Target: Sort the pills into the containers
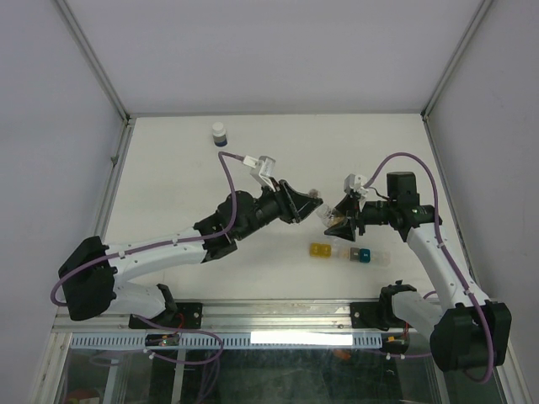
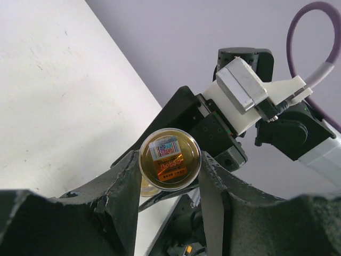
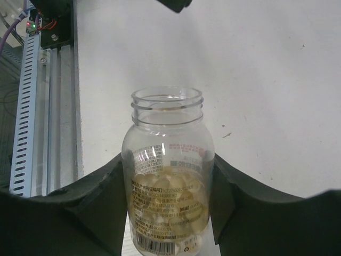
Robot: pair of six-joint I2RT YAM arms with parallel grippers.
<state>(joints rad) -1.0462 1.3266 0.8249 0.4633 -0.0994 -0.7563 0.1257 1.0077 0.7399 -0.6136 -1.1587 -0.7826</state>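
Observation:
My left gripper will next move down and left in the top view to the bare tabletop short of the bottle. It will tip the lid down and let go of it.
My right gripper (image 3: 168, 184) is shut on the small clear vial (image 3: 168, 160), which is open at the top. Pale yellow-tan pills (image 3: 170, 200) fill its lower half. In the top view this gripper (image 1: 338, 221) holds the vial above the table, just behind the containers. My left gripper (image 2: 169, 166) is shut on a round gold lid with an orange sticker (image 2: 169, 159). In the top view it (image 1: 308, 202) is raised just left of the right gripper. The containers (image 1: 341, 252) lie on the table as a short strip of yellow, clear, teal and clear compartments.
A white-capped dark blue bottle (image 1: 219, 133) stands at the back left of the table. White walls enclose the table (image 1: 168, 185) at the left, right and back. A metal rail (image 1: 278, 313) runs along the near edge.

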